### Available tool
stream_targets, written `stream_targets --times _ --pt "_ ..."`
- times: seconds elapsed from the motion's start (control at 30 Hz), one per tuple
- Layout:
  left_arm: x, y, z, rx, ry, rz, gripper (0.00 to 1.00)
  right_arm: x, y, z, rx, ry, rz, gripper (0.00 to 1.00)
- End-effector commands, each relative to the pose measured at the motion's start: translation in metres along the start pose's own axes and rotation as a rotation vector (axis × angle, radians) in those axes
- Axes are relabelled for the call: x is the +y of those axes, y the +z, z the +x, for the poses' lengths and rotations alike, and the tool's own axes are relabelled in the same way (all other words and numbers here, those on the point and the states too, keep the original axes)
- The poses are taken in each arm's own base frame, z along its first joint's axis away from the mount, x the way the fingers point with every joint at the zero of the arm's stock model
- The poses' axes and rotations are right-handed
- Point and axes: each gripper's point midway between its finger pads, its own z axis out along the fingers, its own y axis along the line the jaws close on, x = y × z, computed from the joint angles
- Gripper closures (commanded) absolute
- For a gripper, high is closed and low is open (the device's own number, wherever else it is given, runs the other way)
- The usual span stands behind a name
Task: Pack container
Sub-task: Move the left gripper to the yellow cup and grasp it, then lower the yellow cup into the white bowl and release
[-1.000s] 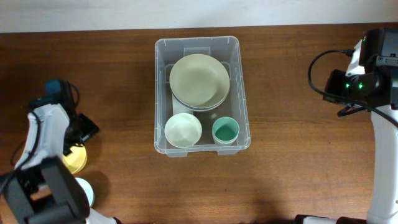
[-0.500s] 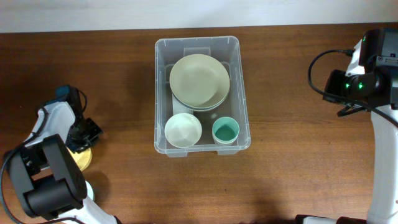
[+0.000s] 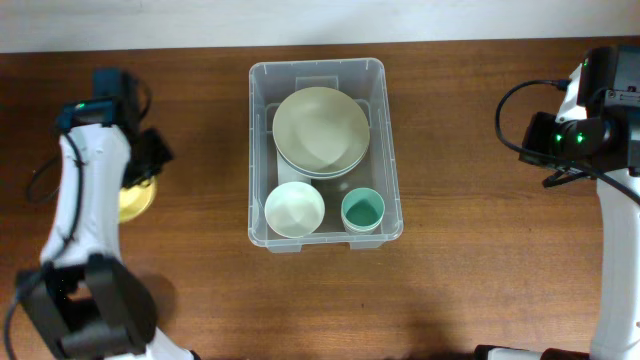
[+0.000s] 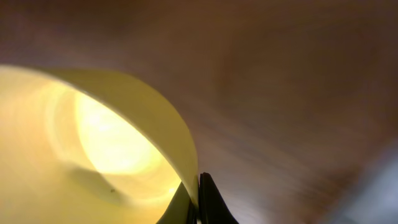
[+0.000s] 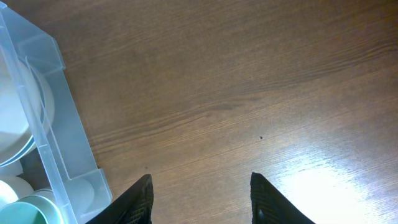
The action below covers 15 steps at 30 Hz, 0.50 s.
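The left gripper goes to the right in the overhead view next, then down onto the whitish bowl (image 3: 294, 209) to release the yellow bowl (image 3: 132, 200), as the whitish one is empty.
The container (image 3: 258, 150), a large clear plastic tub, stands mid-table. In it lie pale green plates (image 3: 320, 128), a small whitish bowl (image 3: 294, 209) and a teal cup (image 3: 362, 211). At the far left my left gripper (image 3: 143, 176) is shut on the rim of a yellow bowl (image 3: 132, 200). The left wrist view shows this bowl (image 4: 93, 143) close up, its thin wall pinched between the jaws of the left gripper (image 4: 198, 202). My right gripper (image 5: 202, 199) hangs open over bare wood, right of the container's corner (image 5: 56, 124), with nothing between its fingers.
The right arm (image 3: 580, 130) with its cables stands at the table's right edge. Brown wooden tabletop (image 3: 470, 220) lies between the container and each arm. A pale wall runs along the far edge.
My left gripper has shut on the yellow bowl's rim and carried it from the near left toward the far side of the table. The right arm has not moved.
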Motion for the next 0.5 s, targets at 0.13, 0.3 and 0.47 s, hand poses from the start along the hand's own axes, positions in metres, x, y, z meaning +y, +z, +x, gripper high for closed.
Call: stream_targets --times 0.13,0.3,0.47 --pt "-0.132 -0.118 0.059 -0.22 0.35 0.306 0.99 -0.003 0.002 0.0 0.002 0.014 0.008 0.54" --pt "-0.184 -0.116 0.119 -0.164 0.533 0.346 0.99 -0.003 0.002 0.0 0.002 0.014 0.008 0.54" --pt "-0.215 -0.084 0.164 -0.07 0.642 0.305 1.0 -0.003 0.002 0.0 0.002 0.014 0.008 0.54"
